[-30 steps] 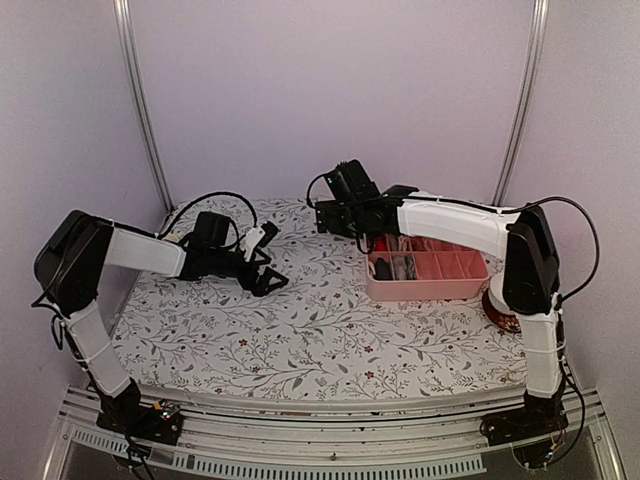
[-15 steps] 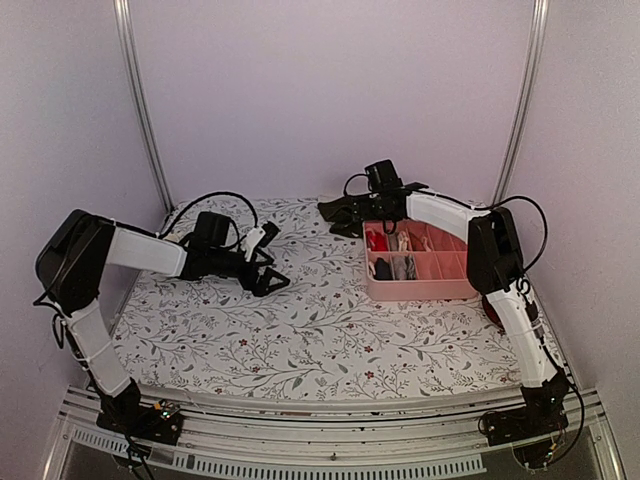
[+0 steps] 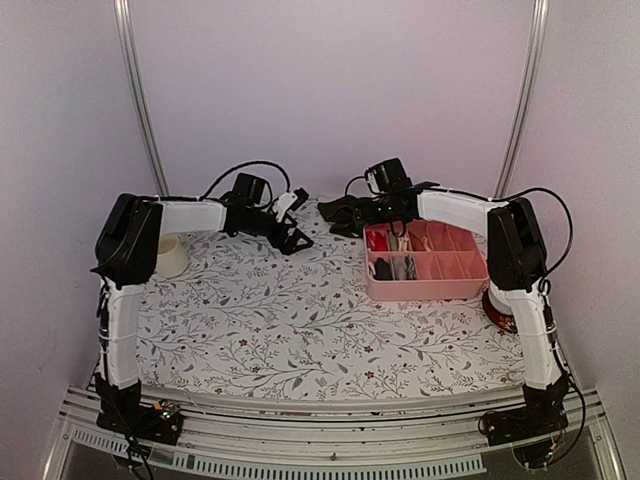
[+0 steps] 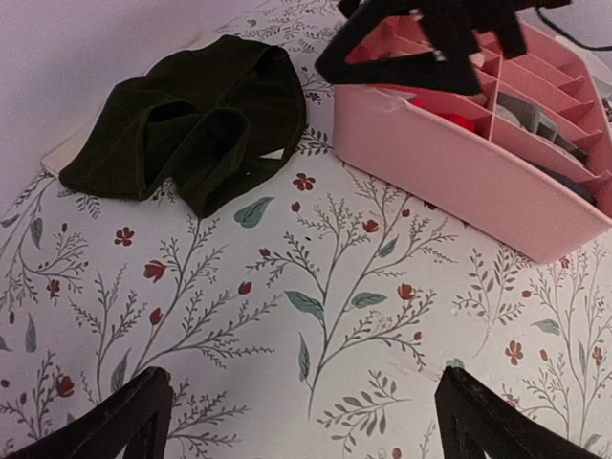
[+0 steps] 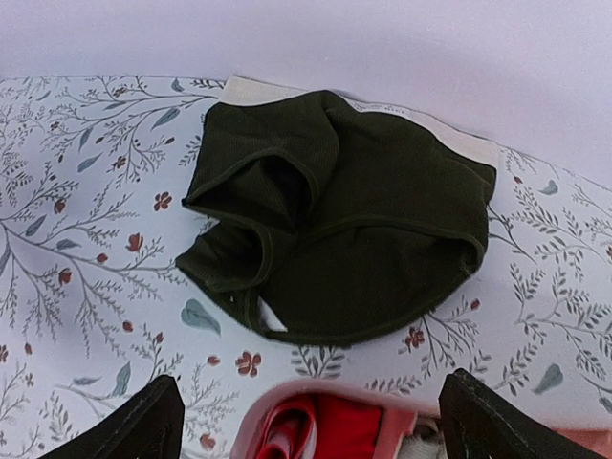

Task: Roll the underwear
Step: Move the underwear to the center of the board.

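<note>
I will next move my open left gripper to the right in the top view and down onto the dark underwear's folded edge (image 3: pixel 338 224) (image 4: pixel 226 117), because that edge stands raised.
A dark olive-black underwear (image 5: pixel 354 229) lies crumpled on the floral tablecloth by the back wall, left of the pink tray; the left wrist view shows it too (image 4: pixel 191 124). My right gripper (image 5: pixel 311 430) hangs open over the tray's back left corner, above a rust-red underwear (image 5: pixel 325 426) in a compartment. In the top view the right gripper (image 3: pixel 370 213) covers the dark garment. My left gripper (image 4: pixel 306 430) is open above bare cloth, a short way in front of the dark garment, at back centre (image 3: pixel 295 238). Nothing is between either pair of fingers.
The pink divided tray (image 3: pixel 425 290) sits back right, with red, dark and whitish cloth in its left compartments. A cream mug (image 3: pixel 168 256) stands at the left edge. A red-and-white round object (image 3: pixel 500 310) sits behind the right arm. The wall is close behind the garment.
The left arm swung from the left middle of the table to the back centre, toward the dark garment. The right gripper shifted right to the tray's back left corner and came down.
</note>
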Motion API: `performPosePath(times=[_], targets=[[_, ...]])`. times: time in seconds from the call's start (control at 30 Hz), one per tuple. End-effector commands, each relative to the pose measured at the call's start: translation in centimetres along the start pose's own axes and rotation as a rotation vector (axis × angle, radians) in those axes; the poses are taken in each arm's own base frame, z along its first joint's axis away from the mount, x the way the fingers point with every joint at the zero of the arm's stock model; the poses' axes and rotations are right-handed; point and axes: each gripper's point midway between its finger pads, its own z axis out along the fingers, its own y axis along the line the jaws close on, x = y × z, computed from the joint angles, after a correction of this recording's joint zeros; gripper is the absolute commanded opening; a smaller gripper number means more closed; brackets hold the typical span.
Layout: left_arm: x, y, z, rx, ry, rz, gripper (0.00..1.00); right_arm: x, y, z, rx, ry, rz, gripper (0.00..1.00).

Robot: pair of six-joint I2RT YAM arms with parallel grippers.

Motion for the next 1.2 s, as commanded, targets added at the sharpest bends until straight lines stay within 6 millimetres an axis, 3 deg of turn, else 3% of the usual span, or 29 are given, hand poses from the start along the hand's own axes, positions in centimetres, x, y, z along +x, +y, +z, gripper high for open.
performPosePath(times=[0.0,0.03,0.13,0.33,0.5,0.7,0.9,1.17], targets=[[2.9,1.2,2.5,-0.009,0.171,-0.027,0.99,-2.8,1.7,-5.9,-0.054,-0.088,0.03,0.95],[3.3,1.3,3.1,-0.031,0.196,-0.026,0.98,-1.2,2.0,-6.0,-0.066,-0.064,0.036,0.95],[3.6,2.5,4.5,-0.12,0.249,-0.014,0.98,0.9,3.5,-8.2,-0.113,-0.06,0.048,0.95],[0.0,2.5,6.7,-0.183,0.201,0.112,0.99,4.8,5.4,-13.2,-0.177,-0.079,0.025,0.95],[-0.8,1.9,10.3,-0.242,0.199,0.305,0.99,5.7,4.7,-16.3,-0.163,-0.081,0.033,0.95],[-2.4,2.9,13.3,-0.315,0.162,0.504,0.94,9.1,2.5,-18.4,-0.11,-0.07,0.089,0.96],[-3.1,4.6,14.7,-0.452,0.15,0.697,0.84,13.4,3.8,-18.8,-0.136,-0.025,0.107,0.96],[0.6,5.9,16.8,-0.472,0.242,0.875,0.67,16.7,7.0,-18.5,-0.161,0.033,0.084,0.96]])
